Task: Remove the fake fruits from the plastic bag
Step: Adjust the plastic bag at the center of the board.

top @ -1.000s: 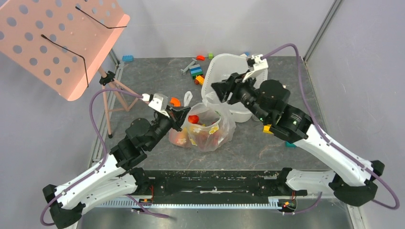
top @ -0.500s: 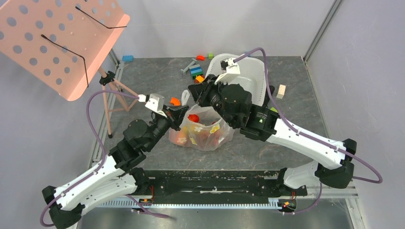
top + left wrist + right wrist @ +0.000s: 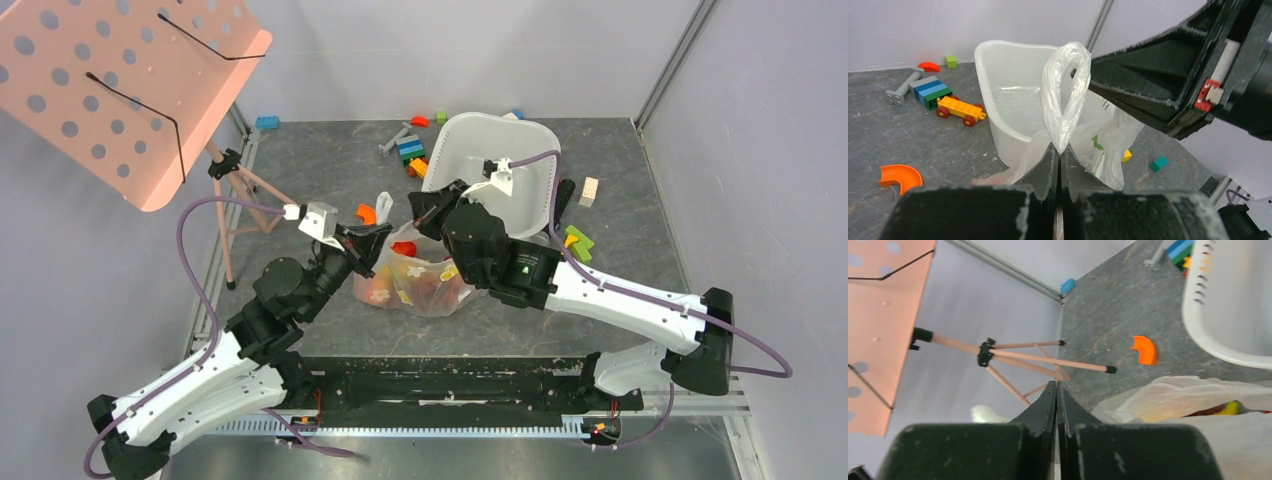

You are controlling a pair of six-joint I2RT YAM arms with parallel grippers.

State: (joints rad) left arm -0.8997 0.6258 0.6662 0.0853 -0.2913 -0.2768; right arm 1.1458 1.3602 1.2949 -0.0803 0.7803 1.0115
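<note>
My left gripper should next lower back toward the bag's near side, nearer my base, and release the loop handle (image 3: 1065, 95) there.
The clear plastic bag (image 3: 430, 280) lies on the grey table in front of the white basin (image 3: 530, 140). The fake fruits show through it: a red one (image 3: 404, 248), a yellow one (image 3: 449, 271), a peach-coloured one (image 3: 379, 293). My left gripper (image 3: 378, 232) is shut on the bag's loop handle (image 3: 1065, 95), which stands up from the jaws (image 3: 1059, 149). My right gripper (image 3: 425, 205) is shut and empty, just above the bag's far edge, its tip beside the handle loop (image 3: 1093, 75). In the right wrist view the bag (image 3: 1188, 395) lies right of the closed jaws (image 3: 1056, 385).
Toy blocks (image 3: 410, 148) lie behind the bag, more blocks (image 3: 577, 240) right of the basin. An orange curved piece (image 3: 367, 213) lies left of the bag. A pink music stand (image 3: 120, 90) and its tripod legs (image 3: 250, 195) stand at the left.
My right arm has swung from over the basin leftward and nearer, down to the bag's mouth. My left gripper has kept hold of the handle and barely moved.
</note>
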